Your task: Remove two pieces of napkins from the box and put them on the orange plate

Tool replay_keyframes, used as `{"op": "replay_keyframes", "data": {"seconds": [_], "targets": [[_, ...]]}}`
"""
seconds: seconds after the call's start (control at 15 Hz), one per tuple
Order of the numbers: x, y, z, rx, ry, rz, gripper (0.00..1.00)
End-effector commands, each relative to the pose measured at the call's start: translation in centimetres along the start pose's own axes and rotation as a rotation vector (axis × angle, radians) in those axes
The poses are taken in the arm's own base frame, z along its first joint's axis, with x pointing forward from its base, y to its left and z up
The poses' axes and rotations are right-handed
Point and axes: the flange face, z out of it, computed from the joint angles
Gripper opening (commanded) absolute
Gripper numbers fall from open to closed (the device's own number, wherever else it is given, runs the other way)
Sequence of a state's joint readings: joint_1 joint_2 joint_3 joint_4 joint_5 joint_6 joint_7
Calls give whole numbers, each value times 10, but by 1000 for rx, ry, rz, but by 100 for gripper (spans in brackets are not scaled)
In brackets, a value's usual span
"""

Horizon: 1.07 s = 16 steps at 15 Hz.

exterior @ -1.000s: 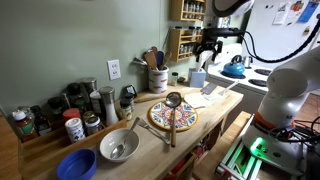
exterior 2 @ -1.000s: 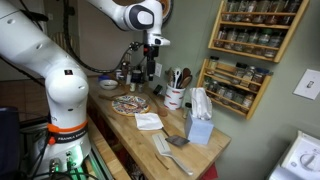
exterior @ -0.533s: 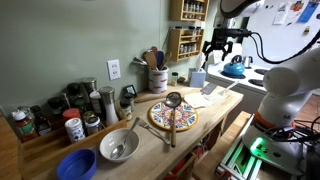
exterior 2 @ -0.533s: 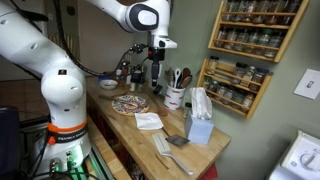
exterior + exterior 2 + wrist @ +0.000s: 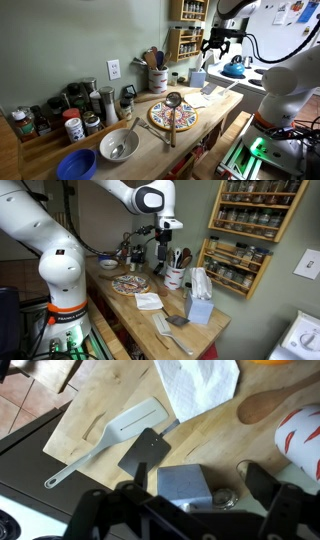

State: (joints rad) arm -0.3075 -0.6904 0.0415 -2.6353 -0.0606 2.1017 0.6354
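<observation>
A napkin is sticking up from the grey-blue box (image 5: 198,298), so next my gripper will move outward over the box, then turn and go down to that upright napkin (image 5: 201,282).
The orange patterned plate (image 5: 173,117) (image 5: 130,283) lies on the wooden counter with a ladle (image 5: 172,104) across it. One white napkin (image 5: 149,301) (image 5: 195,385) lies on the counter beside the plate, not on it. The grey-blue napkin box (image 5: 198,298) (image 5: 197,77) stands further along, with a napkin sticking up from its top. My gripper (image 5: 164,246) (image 5: 218,42) hangs high over the counter. In the wrist view my gripper (image 5: 198,495) is open and empty, with the box top (image 5: 185,485) between its fingers far below.
A white spatula (image 5: 120,430) and a black square piece (image 5: 148,452) lie near the box. A utensil crock (image 5: 176,275) and spice racks (image 5: 243,220) are against the wall. Bowls (image 5: 118,146), jars and bottles fill the counter's other end.
My gripper has moved along the counter away from the plate side and toward the napkin box, staying high, open and empty.
</observation>
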Motion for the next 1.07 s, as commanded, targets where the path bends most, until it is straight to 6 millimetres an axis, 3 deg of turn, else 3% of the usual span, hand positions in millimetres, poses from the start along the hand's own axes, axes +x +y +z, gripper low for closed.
{"op": "replay_keyframes", "data": {"seconds": [0.0,0.33,0.8,0.87,0.93,1.0], "targets": [[48,-6,11,39,11,198,100],[100,-2,20,98,76,453,100],[135,-9,43,135,143,609,100],[138,-9,48,131,149,622,75],[141,-10,52,128,153,631,74],[143,-10,57,115,159,640,66]]}}
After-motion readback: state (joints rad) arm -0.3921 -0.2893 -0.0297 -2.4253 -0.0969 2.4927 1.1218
